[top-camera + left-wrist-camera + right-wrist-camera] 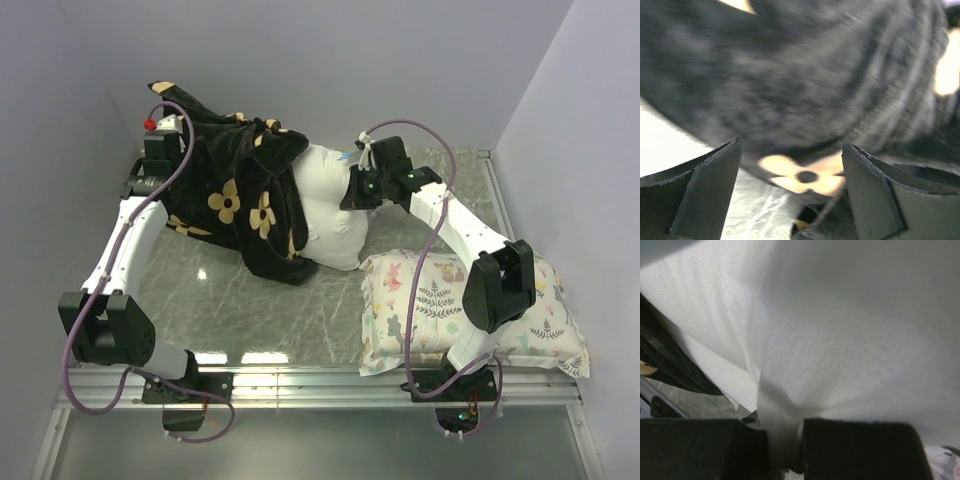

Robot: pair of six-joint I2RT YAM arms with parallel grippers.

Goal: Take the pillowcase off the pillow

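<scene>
My right gripper is holding the bare end of the pillow, so I will move my left gripper to the right in the top view and down onto the flowered edge of the pillowcase.
The black plush pillowcase (235, 190) with tan flowers covers the left part of the plain white pillow (330, 215), whose right half is bare. My right gripper (357, 190) is shut on a fold of the white pillow (790, 365), pinched between its jaws at the pillow's right end. My left gripper (165, 130) is at the pillowcase's far left end; in its wrist view the jaws stand wide apart with the blurred black pillowcase (805, 85) just beyond them and nothing between them.
A smaller white pillow (470, 310) with pastel animal-and-plant print lies at the front right, under the right arm. The grey marble table (280, 310) is walled at the back and both sides.
</scene>
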